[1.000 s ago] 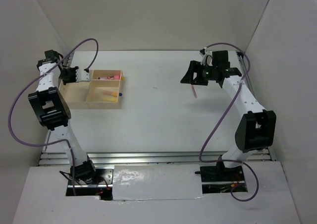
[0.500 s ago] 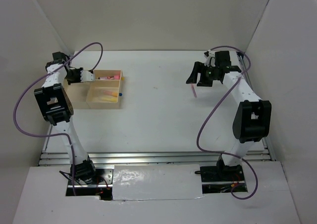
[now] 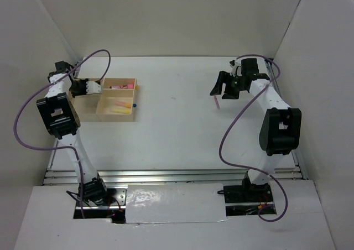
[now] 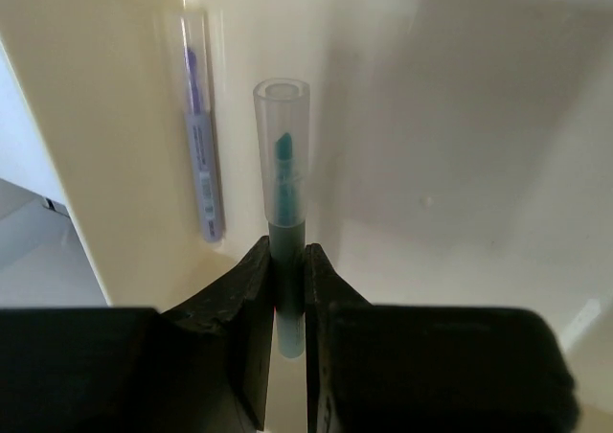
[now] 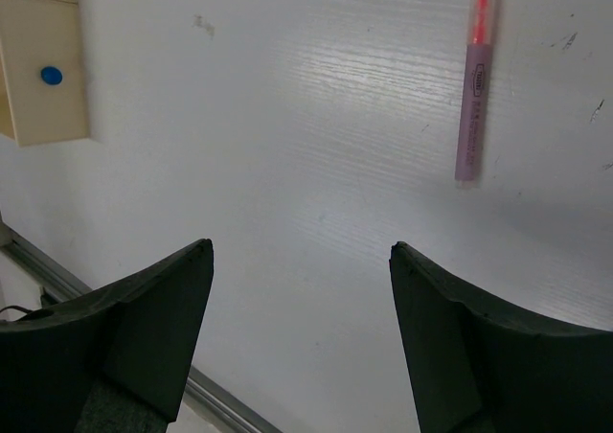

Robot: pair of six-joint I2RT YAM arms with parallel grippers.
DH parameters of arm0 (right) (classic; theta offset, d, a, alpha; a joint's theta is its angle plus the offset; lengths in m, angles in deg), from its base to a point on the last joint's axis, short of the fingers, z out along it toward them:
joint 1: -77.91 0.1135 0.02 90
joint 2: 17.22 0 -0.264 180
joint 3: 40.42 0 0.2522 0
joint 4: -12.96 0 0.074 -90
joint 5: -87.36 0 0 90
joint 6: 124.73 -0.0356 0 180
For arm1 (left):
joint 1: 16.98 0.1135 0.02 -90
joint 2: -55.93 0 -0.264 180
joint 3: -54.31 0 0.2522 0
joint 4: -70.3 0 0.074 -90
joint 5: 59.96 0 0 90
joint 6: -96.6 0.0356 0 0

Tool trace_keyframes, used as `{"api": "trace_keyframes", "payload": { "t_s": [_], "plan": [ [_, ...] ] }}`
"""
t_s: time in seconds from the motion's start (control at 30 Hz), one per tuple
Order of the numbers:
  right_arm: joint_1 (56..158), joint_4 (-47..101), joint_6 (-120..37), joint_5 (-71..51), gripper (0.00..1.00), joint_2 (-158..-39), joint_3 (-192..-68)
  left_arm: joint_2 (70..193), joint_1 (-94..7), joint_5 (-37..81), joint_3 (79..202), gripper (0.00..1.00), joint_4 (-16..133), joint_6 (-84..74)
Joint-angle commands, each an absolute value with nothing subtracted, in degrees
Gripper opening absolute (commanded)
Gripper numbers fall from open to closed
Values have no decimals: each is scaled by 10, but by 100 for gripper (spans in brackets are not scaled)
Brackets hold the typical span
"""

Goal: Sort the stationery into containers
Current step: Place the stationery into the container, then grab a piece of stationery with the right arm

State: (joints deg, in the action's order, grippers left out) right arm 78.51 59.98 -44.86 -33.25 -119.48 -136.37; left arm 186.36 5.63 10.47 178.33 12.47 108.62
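The pink pen's middle (image 3: 215,98) (image 5: 479,48) lies below my right gripper, to its right in the wrist view. Next, my right gripper descends there, open fingers astride it, and closes.
The pale wooden tray (image 3: 113,118) sits at the back left of the table. My left gripper (image 3: 91,87) hangs over its left part and is shut on a grey pen (image 4: 282,179) with a teal tip under a clear cap, its cap end tilted up towards the wrist camera over a compartment (image 4: 431,165). A lilac pen (image 4: 202,155) lies along that compartment's back wall. The right-hand compartments hold a pink highlighter (image 3: 123,86) and a yellow marker (image 3: 119,103). My right gripper (image 3: 224,87) is open above the table, just back of a thin pink pen (image 3: 217,101) lying loose, which the right wrist view shows up and right of my open gripper (image 5: 301,249) as the pink pen (image 5: 476,88).
White walls close in the table on the left, back and right. A metal rail (image 3: 171,176) runs along the near edge between the arm bases. The tray's corner (image 5: 43,88), with a small blue dot, shows at the top left of the right wrist view.
My left gripper has moved down over the tray, still holding the pen. My right gripper has drifted a little to the right and stayed open.
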Motion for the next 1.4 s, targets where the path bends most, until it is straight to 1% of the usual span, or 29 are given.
{"api": "trace_keyframes", "payload": {
  "t_s": [0.0, 0.03, 0.1, 0.13, 0.17, 0.3, 0.33, 0.47, 0.6, 0.63, 0.7, 0.8, 0.83, 0.9, 0.93, 1.0, 1.07, 1.1, 1.2, 1.27, 1.37],
  "plan": [
    [783, 600, -442, -334, 81, -1192, -1380, 1853, 65, 92, 1767, 21, 122, 1105],
    [783, 600, -444, -333, 81, -1193, -1381, 1853, 64, 93, 1764, 22, 127, 1102],
    [783, 602, -445, -334, 81, -1198, -1387, 1857, 60, 97, 1765, 29, 132, 1092],
    [783, 603, -445, -331, 81, -1199, -1389, 1859, 58, 98, 1766, 36, 134, 1088],
    [783, 605, -445, -331, 81, -1200, -1390, 1861, 56, 99, 1767, 40, 140, 1080],
    [783, 609, -441, -326, 81, -1205, -1393, 1870, 53, 106, 1770, 45, 144, 1075],
    [783, 611, -441, -327, 81, -1207, -1394, 1870, 51, 104, 1770, 51, 146, 1074],
    [783, 614, -441, -324, 81, -1215, -1398, 1867, 50, 101, 1767, 52, 144, 1072],
    [783, 608, -445, -303, 81, -1224, -1403, 1837, 50, 80, 1765, 54, 142, 1057],
    [783, 602, -447, -294, 81, -1227, -1406, 1827, 50, 63, 1764, 63, 144, 1037],
    [767, 605, -459, -252, 80, -1245, -1417, 1794, 51, 40, 1764, 66, 157, 1007],
    [772, 628, -469, -203, 78, -1292, -1474, 1735, 46, -11, 1754, 68, 194, 910],
    [776, 642, -469, -191, 77, -1319, -1487, 1719, 43, -18, 1737, 74, 233, 841],
    [794, 666, -460, -158, 74, -1348, -1528, 1663, 31, -19, 1713, 95, 280, 769],
    [805, 677, -446, -144, 71, -1377, -1543, 1625, 30, -14, 1680, 99, 336, 692],
    [820, 700, -424, -113, 66, -1417, -1584, 1574, 25, -28, 1638, 99, 385, 588],
    [833, 710, -413, -97, 65, -1436, -1604, 1544, 28, -41, 1619, 99, 405, 522],
    [837, 712, -408, -85, 64, -1447, -1618, 1532, 30, -50, 1605, 99, 408, 463],
    [856, 704, -389, -63, 63, -1461, -1633, 1494, 31, -80, 1590, 99, 391, 387],
    [868, 705, -374, -35, 61, -1476, -1644, 1471, 28, -92, 1584, 99, 370, 369],
    [872, 727, -364, -8, 58, -1516, -1694, 1437, 25, -103, 1568, 99, 355, 314]
  ]
}}
